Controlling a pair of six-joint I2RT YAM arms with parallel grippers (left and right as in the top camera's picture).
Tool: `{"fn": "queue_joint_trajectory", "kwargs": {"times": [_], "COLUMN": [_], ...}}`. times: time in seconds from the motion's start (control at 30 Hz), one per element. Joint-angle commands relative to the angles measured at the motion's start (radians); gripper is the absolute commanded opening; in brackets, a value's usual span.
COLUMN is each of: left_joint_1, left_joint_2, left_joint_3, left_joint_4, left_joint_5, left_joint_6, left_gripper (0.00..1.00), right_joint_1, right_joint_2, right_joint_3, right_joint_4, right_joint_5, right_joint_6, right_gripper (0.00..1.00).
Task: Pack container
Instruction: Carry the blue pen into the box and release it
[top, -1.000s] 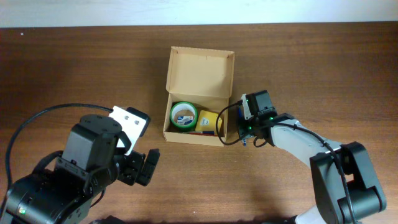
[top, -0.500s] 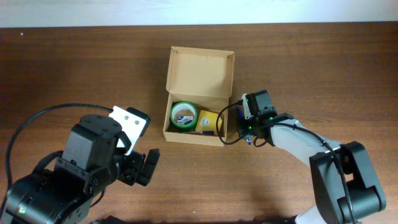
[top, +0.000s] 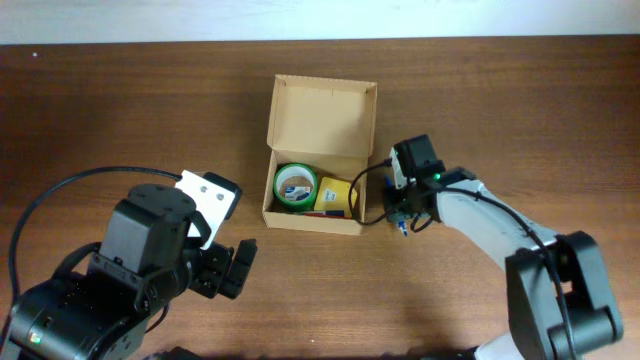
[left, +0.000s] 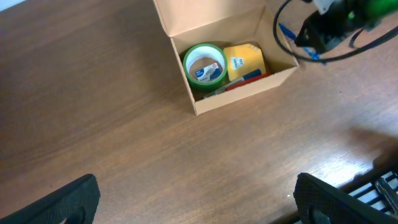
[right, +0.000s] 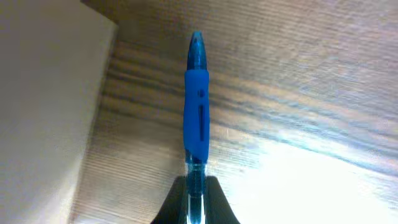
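My right gripper should go up across the box's side while turning, then down over the yellow packet (top: 335, 194) to release the pen, as the box's side separates it from the packed things.
The container (top: 322, 118) is a tan cardboard box with its flap lid open at the table's middle. It also shows in the left wrist view (left: 249, 92). Inside lie a green tape roll (top: 296, 186) and a yellow packet (top: 335, 194). My right gripper (top: 402, 220) is just right of the box and is shut on a blue pen (right: 197, 106), which lies about level over the table beside the box wall (right: 43, 106). My left gripper (left: 199, 199) is open and empty, high at the front left, well away from the box.
The wooden table (top: 120, 110) runs around the box. The right arm's black cable (top: 372, 190) loops beside the box's right wall. The left arm's body (top: 130, 270) fills the front left corner.
My right gripper has shifted slightly up and to the right with the pen, a little away from the box's right wall. The left arm has not moved.
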Motion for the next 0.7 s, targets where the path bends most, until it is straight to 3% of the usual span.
{"fn": "queue_joint_trajectory", "kwargs": {"times": [0.0,0.33,0.53,0.67], "left_joint_1": [-0.005,-0.005,-0.005,-0.005], "left_joint_2": [-0.003,-0.003,-0.003,-0.003], "left_joint_3": [0.014,0.014,0.014,0.014], "left_joint_4": [0.0,0.0,0.0,0.0], "left_joint_5": [0.008,0.008,0.008,0.008], "left_joint_6": [0.015,0.015,0.015,0.015], "left_gripper": [1.0,1.0,0.99,1.0], "right_joint_1": [0.004,0.005,0.039,0.107], "right_joint_2": [-0.084,-0.214,-0.245,-0.237], "right_joint_3": [0.098,0.319,0.369,0.369], "right_joint_4": [-0.046,-0.202,-0.194,-0.195], "right_joint_5": [-0.002,-0.006,-0.185,-0.196], "right_joint_6": [0.011,0.007,-0.225,-0.368], "right_gripper": [0.04,0.04,0.04,0.04]}}
